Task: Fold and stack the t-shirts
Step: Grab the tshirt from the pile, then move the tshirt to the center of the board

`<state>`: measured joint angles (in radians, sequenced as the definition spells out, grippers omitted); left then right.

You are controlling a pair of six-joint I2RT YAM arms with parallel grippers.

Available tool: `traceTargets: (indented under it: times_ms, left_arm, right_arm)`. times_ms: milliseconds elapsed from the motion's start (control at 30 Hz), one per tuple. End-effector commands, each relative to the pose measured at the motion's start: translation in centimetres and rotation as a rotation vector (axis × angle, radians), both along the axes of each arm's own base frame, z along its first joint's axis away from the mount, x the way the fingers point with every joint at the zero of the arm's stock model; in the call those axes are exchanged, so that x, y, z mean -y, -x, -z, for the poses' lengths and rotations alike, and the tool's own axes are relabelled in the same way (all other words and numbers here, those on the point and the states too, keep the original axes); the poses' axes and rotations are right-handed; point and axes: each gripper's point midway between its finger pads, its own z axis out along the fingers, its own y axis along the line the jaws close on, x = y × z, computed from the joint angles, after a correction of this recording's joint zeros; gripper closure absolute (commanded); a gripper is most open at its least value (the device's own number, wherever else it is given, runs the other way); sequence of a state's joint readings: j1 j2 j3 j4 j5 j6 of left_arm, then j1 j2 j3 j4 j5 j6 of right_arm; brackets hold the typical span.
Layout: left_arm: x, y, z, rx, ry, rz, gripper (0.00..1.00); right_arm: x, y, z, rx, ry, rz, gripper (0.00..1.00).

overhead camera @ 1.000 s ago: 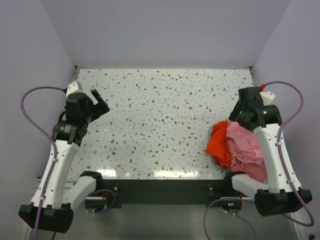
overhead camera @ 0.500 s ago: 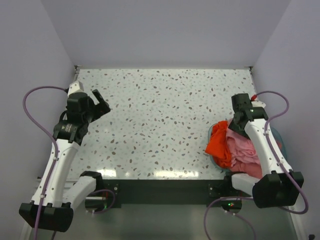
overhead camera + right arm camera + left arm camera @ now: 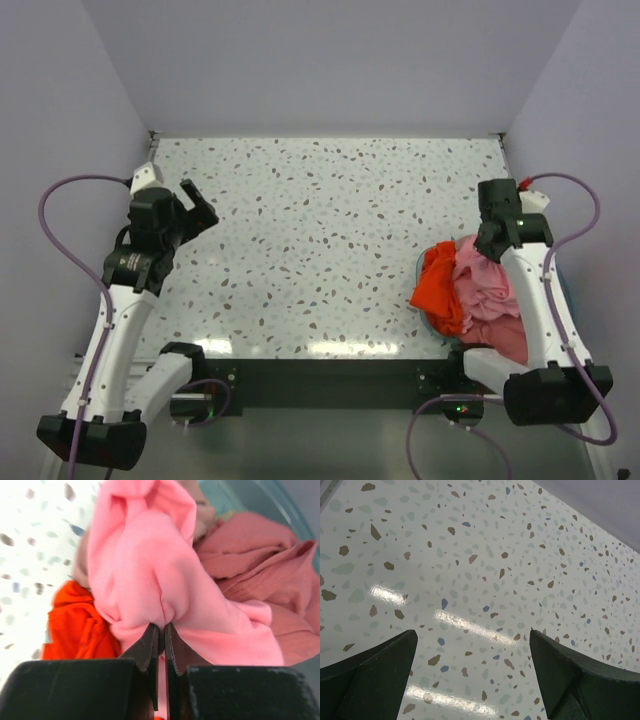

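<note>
The bare middle of the table is to the left of my right gripper in the top view. I will lift that gripper with the t-shirt, move it over there and let go while still high above the table.
Three crumpled t-shirts lie heaped in a pale teal basket (image 3: 260, 502) at the table's right edge: a light pink one (image 3: 478, 275) (image 3: 150, 575) on top, a bright orange-red one (image 3: 437, 288) (image 3: 75, 630) hanging over the left rim, a darker salmon-pink one (image 3: 508, 335) (image 3: 260, 565) in front. My right gripper (image 3: 162, 626) is shut on a fold of the light pink t-shirt; in the top view it (image 3: 483, 248) sits at the heap's far side. My left gripper (image 3: 196, 205) (image 3: 472, 667) hovers open over bare table at the left, holding nothing.
The speckled white table (image 3: 320, 240) stretches between the arms. Grey walls close in on the back and both sides. The basket rim (image 3: 420, 300) peeks out under the orange-red cloth near the front right.
My right gripper dipped onto the heap and closed on the light pink t-shirt, which now stands pulled up a little. The left arm barely moved.
</note>
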<state>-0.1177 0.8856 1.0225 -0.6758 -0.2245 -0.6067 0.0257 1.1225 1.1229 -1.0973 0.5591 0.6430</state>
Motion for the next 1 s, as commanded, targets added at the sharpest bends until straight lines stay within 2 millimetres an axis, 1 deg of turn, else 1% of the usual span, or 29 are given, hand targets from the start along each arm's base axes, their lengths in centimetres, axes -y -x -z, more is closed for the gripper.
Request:
traceTargets:
  times_ms: [0,33,67,100,133,233,267,333,367,400,433,467,500,533,567,600,633,667,700,733,767,800,833,867,900,967]
  left_arm:
    - [-0.3,-0.2,-1.5,0.046,-0.017,0.006,0.00]
    - [-0.2,-0.2,-1.6,0.049,-0.015,0.008,0.00]
    - [-0.2,-0.2,-1.6,0.049,-0.014,0.010,0.00]
    - [-0.2,-0.3,-1.6,0.049,-0.013,0.009,0.00]
    - [-0.1,-0.4,-1.7,0.051,-0.013,0.009,0.00]
    - [0.0,-0.6,-2.0,0.058,-0.009,0.014,0.00]
    - [0.1,-0.7,-2.1,0.061,-0.006,0.018,0.00]
    - [0.2,-1.0,-2.2,0.065,-0.002,0.023,0.00]
    - [0.3,-1.2,-2.2,0.063,0.002,0.022,0.00]
    - [0.3,-1.3,-2.2,0.062,0.004,0.025,0.00]
    - [0.4,-1.5,-2.2,0.061,0.006,0.027,0.00]
    - [0.5,-1.7,-2.1,0.055,0.005,0.027,0.00]
    - [0.5,-1.8,-2.0,0.050,0.006,0.027,0.00]
    - [0.6,-2.0,-2.0,0.049,0.007,0.029,0.00]
    - [0.6,-2.2,-1.7,0.040,0.007,0.031,0.00]
    - [0.6,-2.2,-1.7,0.035,0.007,0.029,0.00]
    - [0.7,-2.3,-1.6,0.033,0.008,0.033,0.00]
    - [0.7,-2.3,-1.5,0.027,0.007,0.033,0.00]
    - [0.6,-2.4,-1.5,0.027,0.005,0.028,0.00]
    - [0.6,-2.4,-1.6,0.030,0.005,0.028,0.00]
    - [0.6,-2.5,-1.5,0.026,0.007,0.028,0.00]
    - [0.6,-2.4,-1.5,0.023,0.007,0.026,0.00]
    - [0.6,-2.5,-1.7,0.024,0.009,0.029,0.00]
    - [0.6,-2.5,-1.8,0.023,0.007,0.030,0.00]
    - [0.6,-2.3,-1.7,0.011,0.007,0.026,0.00]
    - [0.3,-2.1,-1.9,0.006,0.002,0.012,0.00]
  right_arm:
    - [1.0,-0.7,-7.5,0.191,0.058,-0.004,1.00]
    - [0.7,-0.9,-8.8,0.226,0.046,-0.022,1.00]
    - [0.4,-1.3,-11.4,0.299,0.037,-0.047,1.00]
    - [-0.1,-1.8,-12.9,0.344,0.021,-0.085,1.00]
    - [-1.4,-2.4,-15.5,0.414,-0.014,-0.172,1.00]
    - [-3.3,-3.7,-20.5,0.557,-0.052,-0.296,1.00]
    - [-5.0,-4.6,-23.2,0.625,-0.101,-0.378,1.00]
    - [-6.6,-5.8,-25.9,0.677,-0.137,-0.471,1.00]
    - [-8.2,-5.7,-29.3,0.762,-0.171,-0.551,1.00]
    - [-9.0,-7.9,-29.4,0.747,-0.201,-0.586,1.00]
    - [-10.1,-8.6,-30.5,0.764,-0.229,-0.646,1.00]
    - [-11.0,-8.2,-33.9,0.852,-0.228,-0.702,1.00]
    - [-12.5,-10.8,-33.6,0.829,-0.264,-0.758,1.00]
    - [-13.3,-11.4,-34.7,0.856,-0.260,-0.792,1.00]
    - [-14.8,-11.2,-37.3,0.931,-0.253,-0.849,1.00]
    - [-16.2,-13.2,-37.7,0.951,-0.260,-0.890,1.00]
    - [-17.7,-13.5,-38.5,0.984,-0.267,-0.942,1.00]
    - [-20.8,-13.3,-39.0,1.007,-0.301,-1.032,1.00]
    - [-22.8,-13.6,-40.3,1.068,-0.306,-1.089,1.00]
    - [-24.6,-14.5,-39.5,1.058,-0.312,-1.119,1.00]
    - [-28.4,-13.4,-39.5,1.062,-0.339,-1.209,1.00]
    - [-30.1,-13.6,-39.5,1.075,-0.323,-1.241,1.00]
    - [-32.1,-14.1,-38.8,1.064,-0.335,-1.272,1.00]
    - [-34.7,-13.2,-38.5,1.060,-0.374,-1.335,1.00]
    - [-35.9,-13.0,-38.8,1.077,-0.398,-1.356,1.00]
    - [-38.5,-12.6,-38.0,1.060,-0.438,-1.408,1.00]
